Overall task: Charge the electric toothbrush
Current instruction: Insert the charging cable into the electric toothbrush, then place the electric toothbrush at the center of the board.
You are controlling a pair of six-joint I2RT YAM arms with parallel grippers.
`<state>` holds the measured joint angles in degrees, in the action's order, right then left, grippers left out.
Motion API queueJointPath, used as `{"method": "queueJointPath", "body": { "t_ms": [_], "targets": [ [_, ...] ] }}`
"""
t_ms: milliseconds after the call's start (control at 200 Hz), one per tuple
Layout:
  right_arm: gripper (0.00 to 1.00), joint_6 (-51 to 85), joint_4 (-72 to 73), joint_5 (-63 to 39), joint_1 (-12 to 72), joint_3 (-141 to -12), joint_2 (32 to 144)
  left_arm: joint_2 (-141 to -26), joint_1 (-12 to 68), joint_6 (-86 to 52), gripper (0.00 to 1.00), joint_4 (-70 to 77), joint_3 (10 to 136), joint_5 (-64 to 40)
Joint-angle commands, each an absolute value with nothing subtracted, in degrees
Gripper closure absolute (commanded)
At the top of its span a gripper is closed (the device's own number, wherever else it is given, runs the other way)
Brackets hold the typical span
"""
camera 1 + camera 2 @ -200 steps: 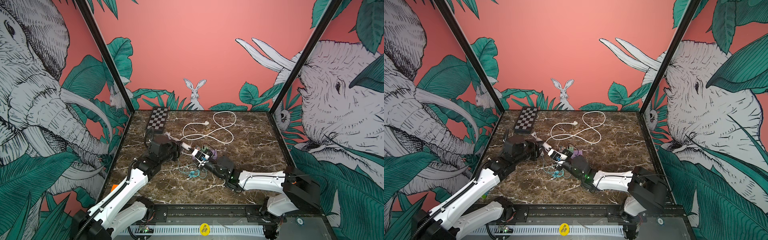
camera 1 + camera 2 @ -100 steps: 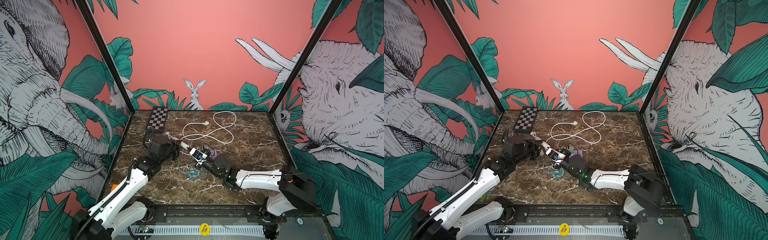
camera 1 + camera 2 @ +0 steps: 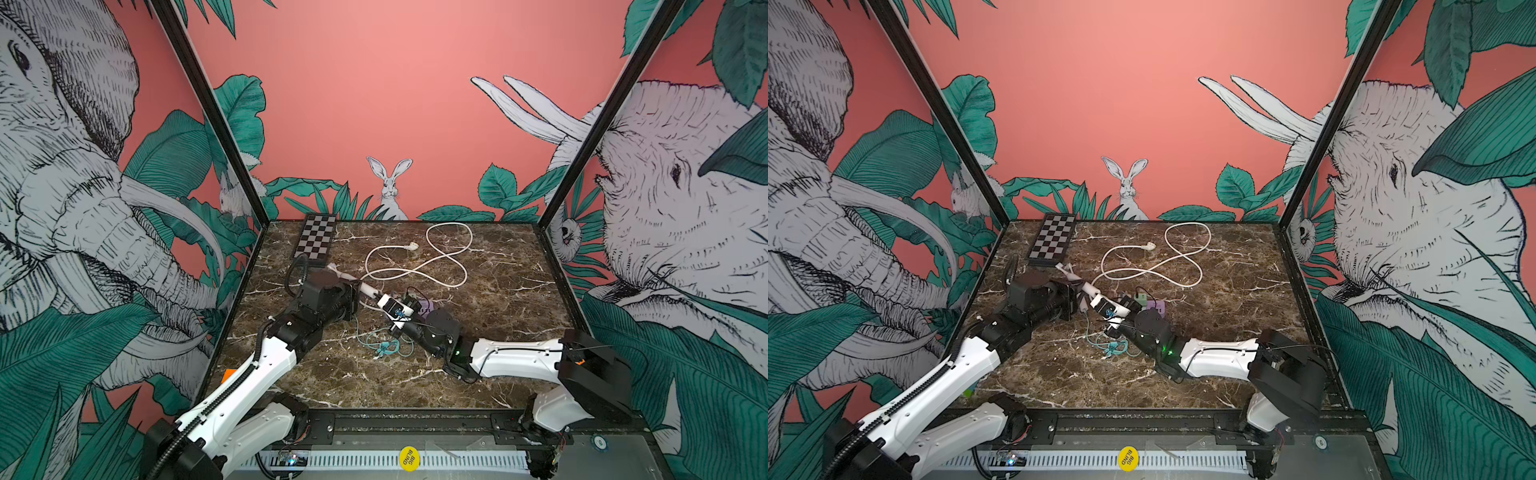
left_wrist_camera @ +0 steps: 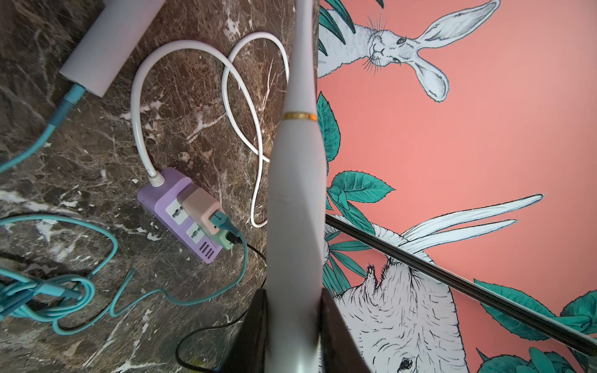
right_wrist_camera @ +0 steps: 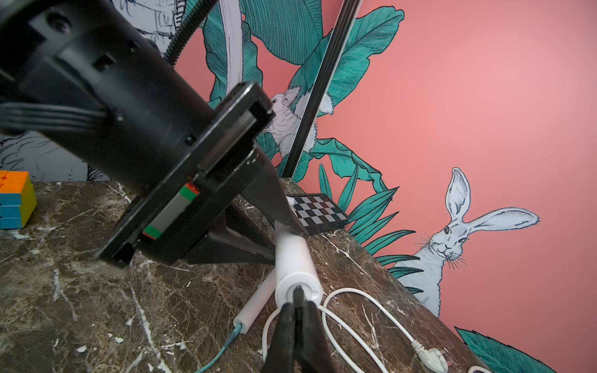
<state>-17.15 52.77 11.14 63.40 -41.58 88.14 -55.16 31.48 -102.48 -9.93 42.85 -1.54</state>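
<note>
My left gripper draws back and down next to release the plugged-in toothbrush on the bare marble by the teal coils, as that marble lies below and back.
The white electric toothbrush [image 4: 298, 181], with a gold ring at its neck, is held off the marble by my left gripper [image 4: 294, 292], shut on its handle. It shows in both top views [image 3: 369, 289] [image 3: 1088, 288], its head toward the chessboard. My right gripper [image 5: 298, 302] is shut on a thin black charging plug [image 5: 298, 290], whose tip sits in the socket in the toothbrush's base [image 5: 298, 285]. The plug's black cable [image 4: 206, 332] runs to a green adapter [image 4: 226, 240] in the purple power strip [image 4: 174, 200].
A second white cylinder [image 4: 106, 42] with a teal cable [image 4: 58, 113] plugged in lies beside the toothbrush. Teal cable coils [image 3: 384, 345] lie in front of the grippers. The strip's white cord [image 3: 419, 266] loops behind. A chessboard [image 3: 315, 241] sits at the back left, a colour cube [image 5: 14, 200] front left.
My right gripper has crept a little to the left, closer to the toothbrush's base. The toothbrush has shifted a little toward the chessboard.
</note>
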Motion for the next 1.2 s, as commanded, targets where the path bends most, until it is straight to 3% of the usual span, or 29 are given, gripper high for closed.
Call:
{"method": "queueJointPath", "body": {
  "t_ms": [0, 215, 410, 700, 720, 765, 775, 790, 990, 1190],
  "targets": [
    [1.0, -17.05, 49.47, 12.11, 63.3, -42.11, 90.31, -51.43, 35.11, -104.05, 1.0, -4.22, 43.12, -12.07],
    [1.0, -15.87, 48.17, 10.69, 64.1, -39.32, 86.22, -49.73, 34.36, -104.37, 1.0, -6.16, 41.35, -9.26],
    [0.56, -16.44, 45.75, 9.71, 68.79, -35.42, 80.03, -49.37, 28.45, -101.99, 1.0, -10.69, 40.81, -10.04],
    [0.31, -12.5, 39.06, 11.61, 76.49, -27.6, 64.07, -50.01, 21.72, -87.81, 1.0, -21.94, 41.18, -7.34],
    [0.22, -11.96, 37.14, 11.44, 76.79, -27.65, 62.51, -50.09, 21.12, -86.17, 1.0, -22.7, 40.57, -6.79],
    [0.16, -10.68, 33.26, 11.38, 77.31, -27.63, 58.81, -49.83, 20.45, -83.84, 1.0, -24.81, 38.8, -5.76],
    [0.06, -10.38, 32.73, 11.44, 77.33, -27.54, 58.1, -49.74, 20.36, -83.41, 1.0, -24.79, 38.18, -5.62],
    [0.02, -9.91, 31.81, 11.61, 77.42, -27.39, 56.73, -49.53, 20.17, -82.76, 1.0, -24.6, 37.29, -5.54],
    [0.01, -7.9, 18.67, 18.86, 77.41, -27.25, 41.91, -48.14, 18.81, -75.46, 1.0, -20.03, 25.21, -4.26],
    [0.01, -7.25, 13.98, 25.17, 77.36, -27.91, 38.21, -47.36, 18.81, -69.62, 1.0, -14.45, 18.59, -2.67]
  ]
}}
